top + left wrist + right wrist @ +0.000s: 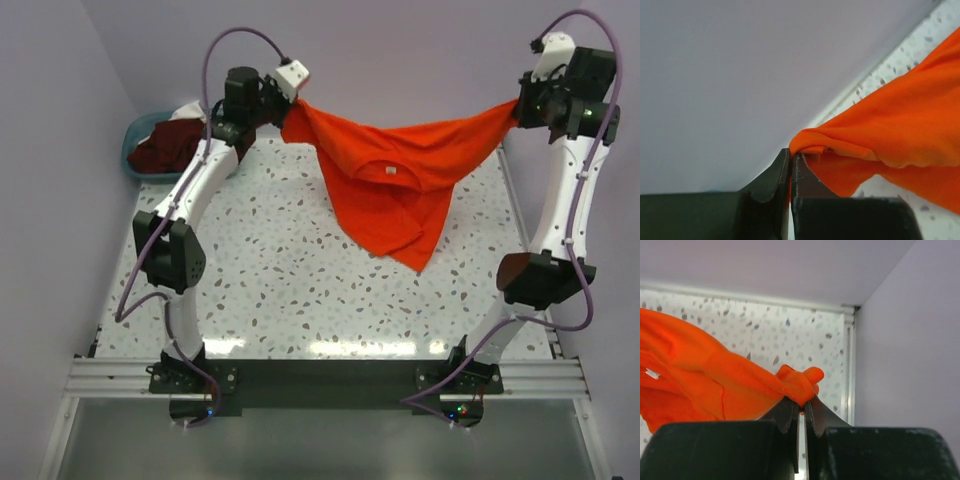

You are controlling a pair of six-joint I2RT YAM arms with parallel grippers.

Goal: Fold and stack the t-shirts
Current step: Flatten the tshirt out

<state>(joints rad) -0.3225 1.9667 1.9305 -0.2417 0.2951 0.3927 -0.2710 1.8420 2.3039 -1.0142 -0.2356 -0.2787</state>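
Observation:
Bare tabletop lies below, back and to the left in the top view. My left gripper needs to lower the shirt's corner that way and let it go.
A bright orange-red t-shirt (400, 180) hangs stretched between my two grippers above the far half of the table. Its lower part droops to the tabletop near the middle. My left gripper (288, 105) is shut on the shirt's left corner (807, 141) at the far left. At the far right, my right gripper (520, 108) is shut on the other bunched corner (801, 382). A white label (388, 170) shows at the collar. Dark maroon and white t-shirts (168, 143) lie heaped in the basket at the far left.
A teal plastic basket (133, 150) stands at the table's far left corner, behind my left arm. The speckled tabletop (290, 280) ends at a raised rail (850, 365) along the right side. Lilac walls close in on the left, back and right.

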